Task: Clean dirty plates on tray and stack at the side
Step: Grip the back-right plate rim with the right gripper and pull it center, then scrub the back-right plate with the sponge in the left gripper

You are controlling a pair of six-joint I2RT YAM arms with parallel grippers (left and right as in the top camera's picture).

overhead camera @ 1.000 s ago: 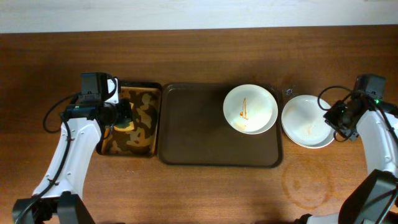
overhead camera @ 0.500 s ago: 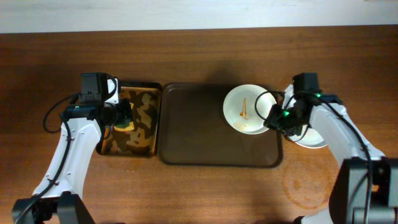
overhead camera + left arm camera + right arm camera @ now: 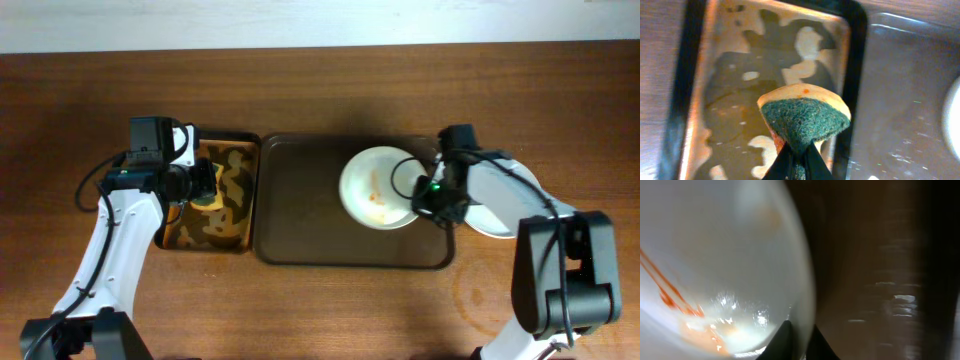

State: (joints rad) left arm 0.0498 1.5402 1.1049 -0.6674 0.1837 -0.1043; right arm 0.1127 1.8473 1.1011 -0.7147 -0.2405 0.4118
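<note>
My left gripper should take the sponge (image 3: pixel 805 117) over to the plate, then return it down into the small tray (image 3: pixel 742 112), then release it, because an orange-red smear marks the plate.
A white dirty plate (image 3: pixel 378 188) with an orange-red smear lies on the right half of the dark brown tray (image 3: pixel 300 220). My right gripper (image 3: pixel 432 190) is shut on its right rim. In the right wrist view the fingers (image 3: pixel 800 335) pinch the rim of this plate (image 3: pixel 715 255) over the tray (image 3: pixel 865 255). A second white plate (image 3: pixel 497 215) lies on the table right of the tray, partly hidden by my right arm. My left gripper (image 3: pixel 203 183) is shut on a green-and-yellow sponge (image 3: pixel 805 117) above the small tray; the left wrist view shows the gripper (image 3: pixel 799 162) at its bottom edge.
The small black-rimmed tray (image 3: pixel 250 150) with a wet orange-brown inside stands just left of the brown tray; its rim (image 3: pixel 856 50) also shows in the left wrist view. A pale ring mark (image 3: pixel 490 295) is on the table at the front right.
My right gripper moved left from the side plate to the tray and closed on the plate's rim. That plate has slid left and a little forward. The left arm has barely moved.
</note>
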